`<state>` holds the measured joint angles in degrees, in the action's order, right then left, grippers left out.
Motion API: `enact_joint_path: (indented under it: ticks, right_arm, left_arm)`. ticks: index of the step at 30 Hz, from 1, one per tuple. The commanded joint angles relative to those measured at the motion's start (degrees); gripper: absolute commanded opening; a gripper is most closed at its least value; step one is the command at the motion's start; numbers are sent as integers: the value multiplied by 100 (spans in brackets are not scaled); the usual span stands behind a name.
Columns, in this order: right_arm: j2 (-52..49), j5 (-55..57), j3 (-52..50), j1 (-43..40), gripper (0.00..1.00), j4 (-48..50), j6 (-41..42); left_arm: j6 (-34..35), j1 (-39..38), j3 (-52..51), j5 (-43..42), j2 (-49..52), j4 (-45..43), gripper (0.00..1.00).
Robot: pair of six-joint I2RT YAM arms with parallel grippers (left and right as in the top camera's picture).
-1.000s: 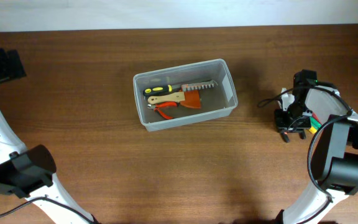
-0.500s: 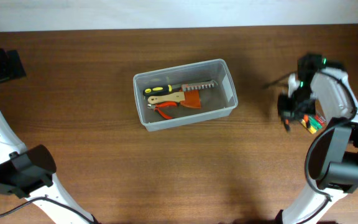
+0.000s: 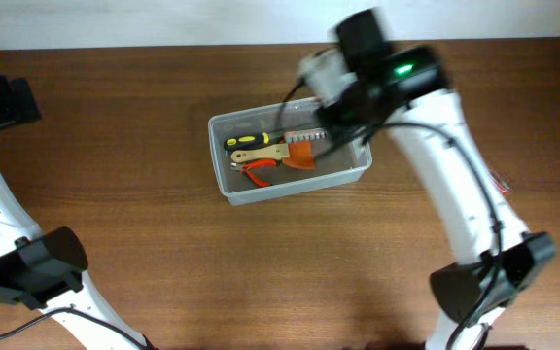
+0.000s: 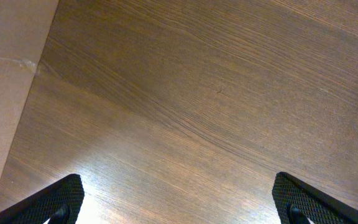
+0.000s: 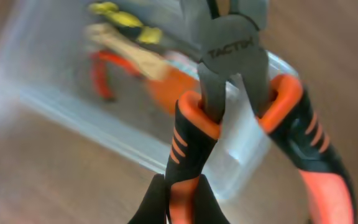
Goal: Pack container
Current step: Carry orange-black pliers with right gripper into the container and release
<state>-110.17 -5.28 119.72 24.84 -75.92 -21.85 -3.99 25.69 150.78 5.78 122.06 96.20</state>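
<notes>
My right gripper holds the TACTIX pliers and needs to lower them into the tub toward the red pliers, to let them go by the tub's near side (image 3: pixel 295 176) (image 5: pixel 140 117), where the bottom of the tub is empty.
The container (image 3: pixel 227 184), a clear shallow tub, sits at the table's centre and holds a yellow-handled screwdriver (image 3: pixel 246 141), a small saw (image 3: pixel 290 146) and red pliers (image 3: pixel 259 173). It also shows blurred in the right wrist view (image 5: pixel 61 93). My right gripper (image 5: pixel 185 202) is shut on one orange-and-black handle of a pair of pliers (image 5: pixel 229 56) marked TACTIX, held above the tub's right end. In the overhead view the right arm (image 3: pixel 358 68) covers that end. My left gripper (image 4: pixel 179 199) is open over bare wood, far from the tub.
A small case of coloured bits (image 3: pixel 502 183) peeks out at the right behind the right arm. The left arm's base (image 3: pixel 27 267) stands at the front left. A pale panel (image 4: pixel 5 87) borders the table in the left wrist view.
My right arm has swung quickly left from the table's right side to above the tub, carrying the pliers. The left arm has not moved.
</notes>
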Motion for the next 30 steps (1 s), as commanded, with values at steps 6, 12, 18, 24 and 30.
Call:
enact_joint_path:
  ticks: [6, 12, 18, 24, 30]
  right_arm:
    - [-568, -9, -649, 428, 4, 280, -2796]
    - [-1104, -9, -879, 260, 4, 597, -3794]
    - [-1386, -9, -883, 249, 13, 778, -3790]
    - [-1226, 149, -619, 238, 42, 726, -2815]
    - [-861, 254, 243, -219, 42, 188, -1751]
  left_arm:
    - [55, 26, 11, -44, 57, -11, 99]
    - [55, 26, 11, -44, 57, -11, 99]
    - [55, 26, 11, -44, 57, -11, 99]
    - [55, 26, 11, -44, 57, -11, 99]
    - [57, 26, 11, -44, 57, -11, 99]
